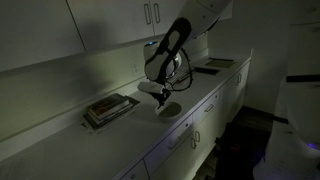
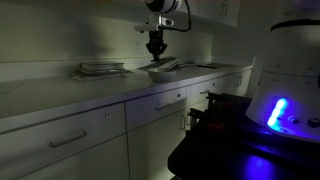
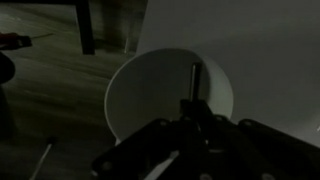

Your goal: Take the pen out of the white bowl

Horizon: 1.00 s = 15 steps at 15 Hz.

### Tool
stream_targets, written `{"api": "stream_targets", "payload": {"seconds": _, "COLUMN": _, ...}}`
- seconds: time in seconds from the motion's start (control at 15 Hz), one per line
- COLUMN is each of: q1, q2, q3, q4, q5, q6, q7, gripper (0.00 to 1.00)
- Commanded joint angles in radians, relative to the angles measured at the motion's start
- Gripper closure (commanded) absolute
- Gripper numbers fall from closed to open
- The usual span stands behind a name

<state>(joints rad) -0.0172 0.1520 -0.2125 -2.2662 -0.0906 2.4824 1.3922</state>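
I need to carry the pen (image 3: 195, 78) in my gripper past the bowl's rim toward the stack of books first, to get it down to the counter (image 3: 217, 35) beside the bowl.
The white bowl (image 1: 169, 110) sits on the counter near its front edge; it also shows in the other exterior view (image 2: 163, 72) and fills the middle of the wrist view (image 3: 150, 85). My gripper (image 1: 160, 94) (image 2: 156, 50) hangs a little above the bowl. In the wrist view the jaws (image 3: 192, 108) look closed on the pen (image 3: 195, 78), a slim dark stick that juts from between the fingertips and stands out against the bowl's white inside. The room is very dark and the pen is too small to make out in either exterior view.
A stack of books (image 1: 110, 108) (image 2: 100, 69) lies on the counter to one side of the bowl. A flat tray or book (image 1: 218, 65) (image 2: 205, 66) lies on the other side. Wall cabinets hang above the counter. A white machine (image 2: 290, 60) stands in front of the counter.
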Motion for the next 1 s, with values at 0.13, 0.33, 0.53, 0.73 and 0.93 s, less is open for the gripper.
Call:
{"api": "stream_targets", "payload": {"seconds": 0.13, "q1": 0.049, "q2": 0.001, "q3": 0.09, "q4": 0.025, "q5": -0.008, "q6": -0.082, "q7": 0.087, "gripper": 0.97}}
{"api": "stream_targets", "payload": {"seconds": 0.33, "q1": 0.093, "q2": 0.039, "q3": 0.132, "q4": 0.051, "q5": -0.002, "q6": -0.1, "q7": 0.229, "gripper": 0.97}}
{"api": "stream_targets", "payload": {"seconds": 0.53, "q1": 0.117, "q2": 0.099, "q3": 0.153, "q4": 0.098, "q5": 0.023, "q6": -0.128, "q7": 0.304, "gripper": 0.97}}
{"api": "stream_targets", "payload": {"seconds": 0.73, "q1": 0.129, "q2": 0.165, "q3": 0.151, "q4": 0.138, "q5": 0.023, "q6": -0.106, "q7": 0.306, "gripper": 0.97}}
{"api": "stream_targets", "payload": {"seconds": 0.93, "q1": 0.132, "q2": 0.223, "q3": 0.154, "q4": 0.184, "q5": 0.043, "q6": -0.109, "q7": 0.28, "gripper": 0.93}}
